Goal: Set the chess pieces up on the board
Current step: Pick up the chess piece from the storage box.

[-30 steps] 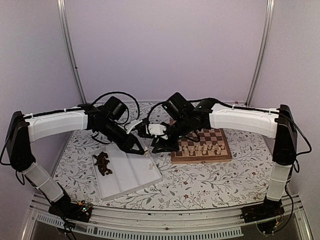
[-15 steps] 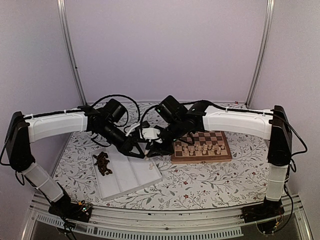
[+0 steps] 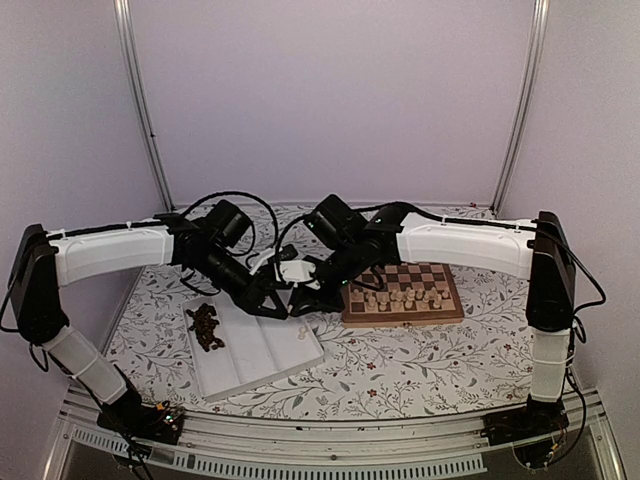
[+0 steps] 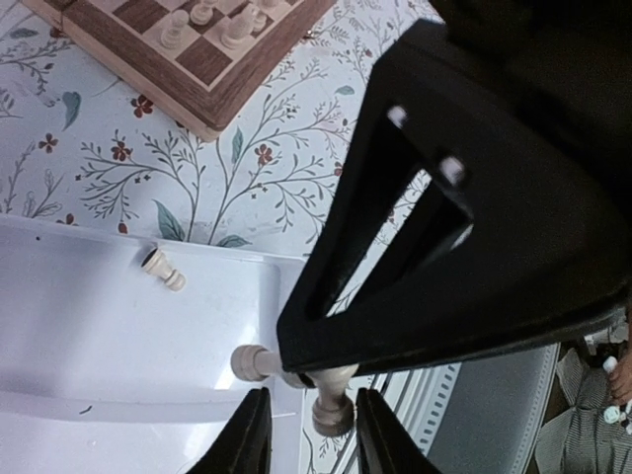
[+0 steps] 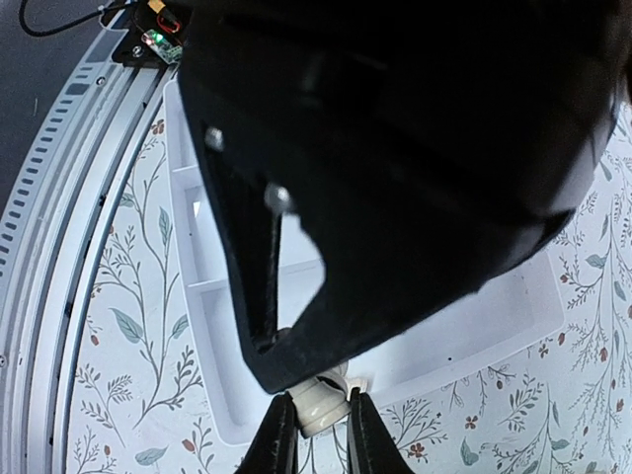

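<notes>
Next, my left gripper will draw away, tilt level and come in around the hanging piece's free lower end, since the right gripper's finger covers its upper part.
Over the right end of the white tray (image 3: 250,355) my two grippers meet tip to tip. My right gripper (image 5: 316,439) is shut on a pale cream chess piece (image 5: 324,407), squeezed between its fingers. In the left wrist view that piece (image 4: 332,413) hangs between the fingers of my left gripper (image 4: 308,434), which stand open with a gap on each side. The right gripper's black finger (image 4: 415,247) covers the piece's upper part. The board (image 3: 400,318) lies to the right with cream chess pieces (image 3: 400,297) in its front rows.
A heap of dark brown pieces (image 3: 205,327) fills the tray's left compartment. One cream piece (image 4: 163,270) lies loose in the right compartment, and another pale knob (image 4: 253,363) shows beside the held piece. The board's corner (image 4: 207,94) lies just past the tray.
My right gripper came left to the left gripper's tip and closed on the cream piece. The left gripper's jaws have opened off it.
</notes>
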### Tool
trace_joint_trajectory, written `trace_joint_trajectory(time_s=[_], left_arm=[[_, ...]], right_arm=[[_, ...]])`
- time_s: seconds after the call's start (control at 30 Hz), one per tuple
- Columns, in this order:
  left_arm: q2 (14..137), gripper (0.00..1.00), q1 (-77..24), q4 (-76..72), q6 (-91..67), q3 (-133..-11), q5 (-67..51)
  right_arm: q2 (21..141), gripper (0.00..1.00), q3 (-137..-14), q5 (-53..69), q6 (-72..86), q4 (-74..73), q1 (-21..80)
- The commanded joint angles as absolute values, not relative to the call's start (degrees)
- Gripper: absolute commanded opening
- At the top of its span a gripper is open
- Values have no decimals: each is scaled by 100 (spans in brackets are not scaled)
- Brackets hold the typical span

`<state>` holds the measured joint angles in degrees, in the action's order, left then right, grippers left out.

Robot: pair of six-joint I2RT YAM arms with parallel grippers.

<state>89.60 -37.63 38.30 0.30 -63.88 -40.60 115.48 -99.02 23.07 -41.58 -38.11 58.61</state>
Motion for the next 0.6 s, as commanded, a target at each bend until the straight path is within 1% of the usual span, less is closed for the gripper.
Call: trace_joint_trajectory(time_s=[0.0,0.1,0.17,0.3,0.4,0.47,0.57], left_arm=[[8429,36,-3709,3481,22,-6211,-3602],[7834,41,-3713,3044,18,-5876,-3307],[7341,44,-3737,2452,-212,-5465,-3094],[6355,49,-4105,286,-779,-4196,-2504],[6032,51,-4509,-1014,-983,-3553,-1653],[5864,52,-4693,-1509,-1029,-3178,-1164],[5650,54,-4805,-2414,-1096,-2534,-774]], right_arm=[[11662,9,-9979,2510,-3961,-3904,5878],[11617,8,-9914,2910,-3723,-3849,5726],[11551,7,-9870,3363,-3446,-3722,5520],[11436,6,-9800,4489,-2753,-3434,5135],[11435,6,-9808,5016,-2419,-3337,5000],[11414,6,-9806,5242,-2281,-3289,4935],[11346,6,-9792,5505,-2157,-3221,4864]])
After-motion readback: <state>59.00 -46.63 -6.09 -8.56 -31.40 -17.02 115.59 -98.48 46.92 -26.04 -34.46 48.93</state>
